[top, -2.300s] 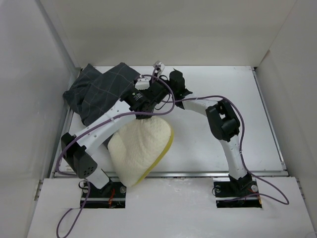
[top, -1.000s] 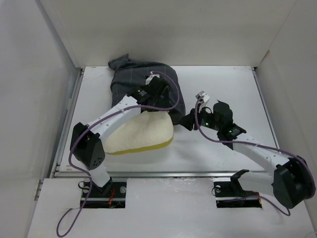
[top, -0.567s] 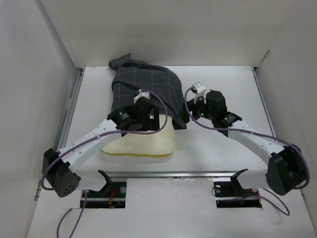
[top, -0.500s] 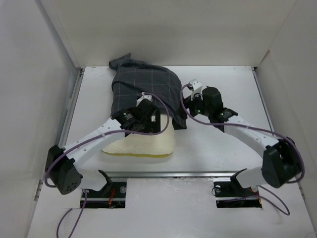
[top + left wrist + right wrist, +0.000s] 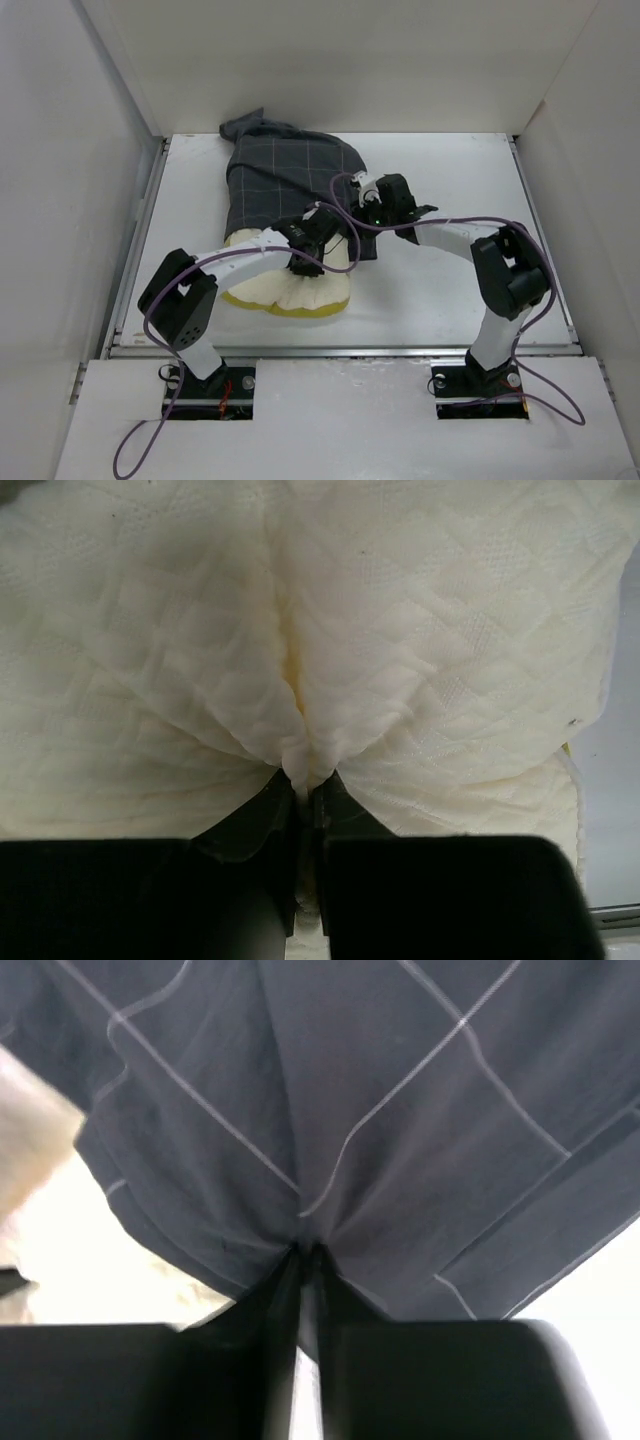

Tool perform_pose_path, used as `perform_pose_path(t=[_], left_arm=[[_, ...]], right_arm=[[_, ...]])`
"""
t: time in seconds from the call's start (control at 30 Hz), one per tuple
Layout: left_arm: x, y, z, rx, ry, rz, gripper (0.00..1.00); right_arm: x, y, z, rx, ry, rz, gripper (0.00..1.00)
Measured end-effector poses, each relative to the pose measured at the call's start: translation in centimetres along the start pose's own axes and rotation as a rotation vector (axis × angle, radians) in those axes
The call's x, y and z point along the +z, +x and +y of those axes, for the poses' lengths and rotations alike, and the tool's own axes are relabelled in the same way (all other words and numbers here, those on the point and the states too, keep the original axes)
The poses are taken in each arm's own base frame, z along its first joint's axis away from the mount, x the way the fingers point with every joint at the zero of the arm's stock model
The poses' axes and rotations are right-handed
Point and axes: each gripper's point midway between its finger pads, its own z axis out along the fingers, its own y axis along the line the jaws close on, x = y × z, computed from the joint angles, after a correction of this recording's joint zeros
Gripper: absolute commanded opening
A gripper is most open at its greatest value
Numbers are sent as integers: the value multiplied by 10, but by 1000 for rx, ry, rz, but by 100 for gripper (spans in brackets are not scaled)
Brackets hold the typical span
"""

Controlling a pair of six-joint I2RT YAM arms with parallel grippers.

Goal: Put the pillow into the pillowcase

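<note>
I will move my left gripper's fold outward toward the pillowcase's near part and release it, as the pillow's near end is bare.
The cream quilted pillow [image 5: 285, 285] lies at the table's near centre-left, its far part under the dark grey checked pillowcase [image 5: 285, 180], which spreads toward the back wall. My left gripper [image 5: 305, 262] is shut on a pinched fold of the pillow [image 5: 300, 680], as the left wrist view shows. My right gripper [image 5: 362, 212] is at the pillowcase's right near edge and is shut on a pinch of its fabric [image 5: 330, 1110]. A strip of pillow [image 5: 60, 1250] shows below the pillowcase hem in the right wrist view.
White walls [image 5: 80, 150] enclose the table on the left, back and right. A metal rail [image 5: 350, 350] runs along the table's near edge. Purple cables loop off both arms. Bare white tabletop [image 5: 470, 180] lies to the right.
The pillowcase now covers the pillow's far end. My left gripper moved nearer and pinched the pillow, bunching its near edge. My right gripper moved onto the pillowcase's right edge and shut on it.
</note>
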Motion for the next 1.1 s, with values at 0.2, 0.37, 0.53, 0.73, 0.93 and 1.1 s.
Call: perform_pose_path(t=[0.2,0.37,0.53,0.73,0.93,1.1], left_arm=[[-4,-9,2,-5,-14,-15,0],[-22,-44,-12,-26,32,-92,0],[-52,-87,-31,-59,91,-214,0],[-77,-136,-23,-214,33,-398,0],[-56,-158,1,-391,-91,-450,0],[-19,-148,-4,-382,-117,-410,24]], right_arm=[[-6,-5,10,8,-21,-4,0],[-58,-49,56,-68,-35,-118,0],[-133,-95,92,-135,-52,-282,0],[-144,-76,104,-120,-106,-214,0],[-157,-59,106,-85,-99,-177,0],[-155,-44,106,-36,-101,-126,20]])
